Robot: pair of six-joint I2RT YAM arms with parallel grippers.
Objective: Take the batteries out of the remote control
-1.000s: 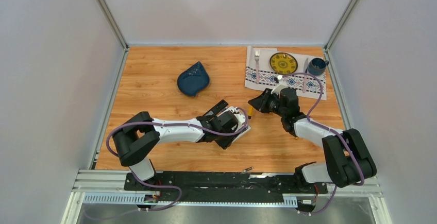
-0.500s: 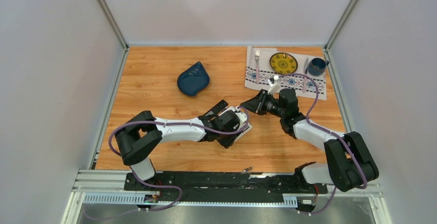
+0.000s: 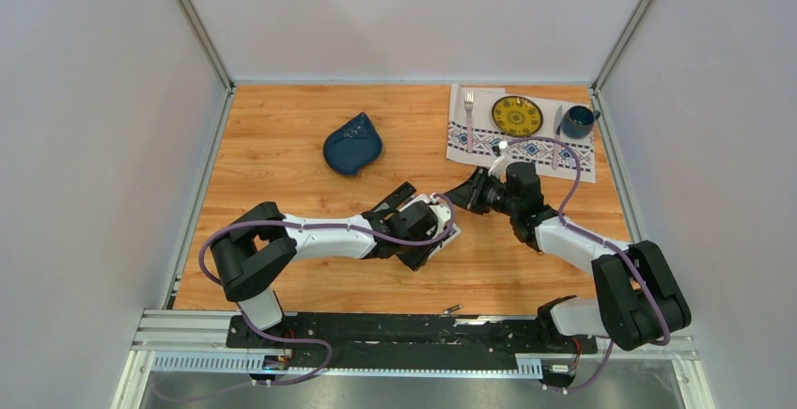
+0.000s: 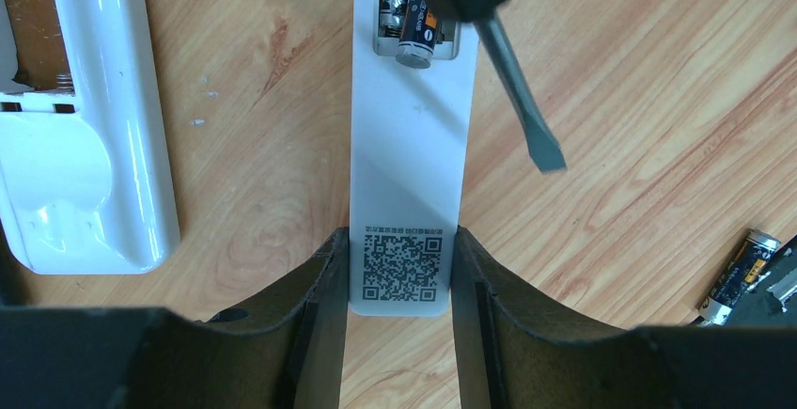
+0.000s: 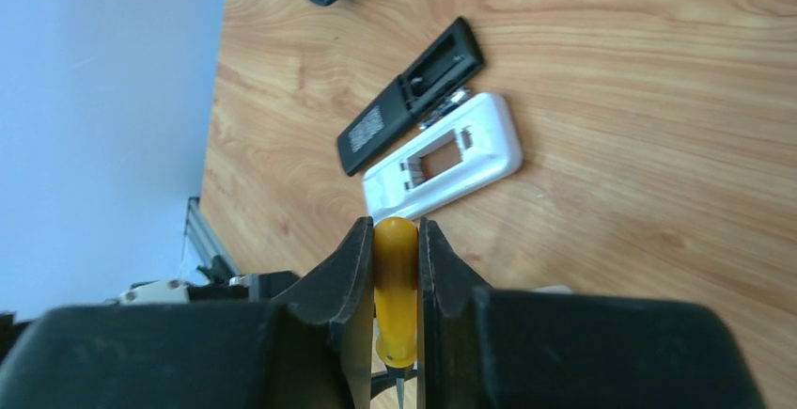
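My right gripper tilts steeper down by the remote compartment's far end next, still holding the screwdriver, since the blade's tip is past the remote's edge.
My left gripper (image 4: 401,277) (image 3: 438,232) is shut on the near end of a slim white remote control (image 4: 410,146), back side up with a QR code. Its open compartment at the far end holds two batteries (image 4: 416,33), dark with orange bands. My right gripper (image 5: 396,249) (image 3: 473,193) is shut on the orange-handled screwdriver (image 5: 396,277). The screwdriver's dark blade (image 4: 515,89) slants over the table beside the remote's right edge. One loose battery (image 4: 742,273) lies on the table to the right.
A second white remote (image 4: 85,146) (image 5: 442,155) with an open compartment lies to the left, beside a black remote (image 5: 409,99) (image 3: 390,202). A blue dish (image 3: 352,144) sits farther back. A placemat (image 3: 470,141) with plate (image 3: 517,115), fork and mug (image 3: 578,122) is at the back right.
My right gripper has moved left with the screwdriver, up close to the left gripper and the held remote. The left arm has hardly moved.
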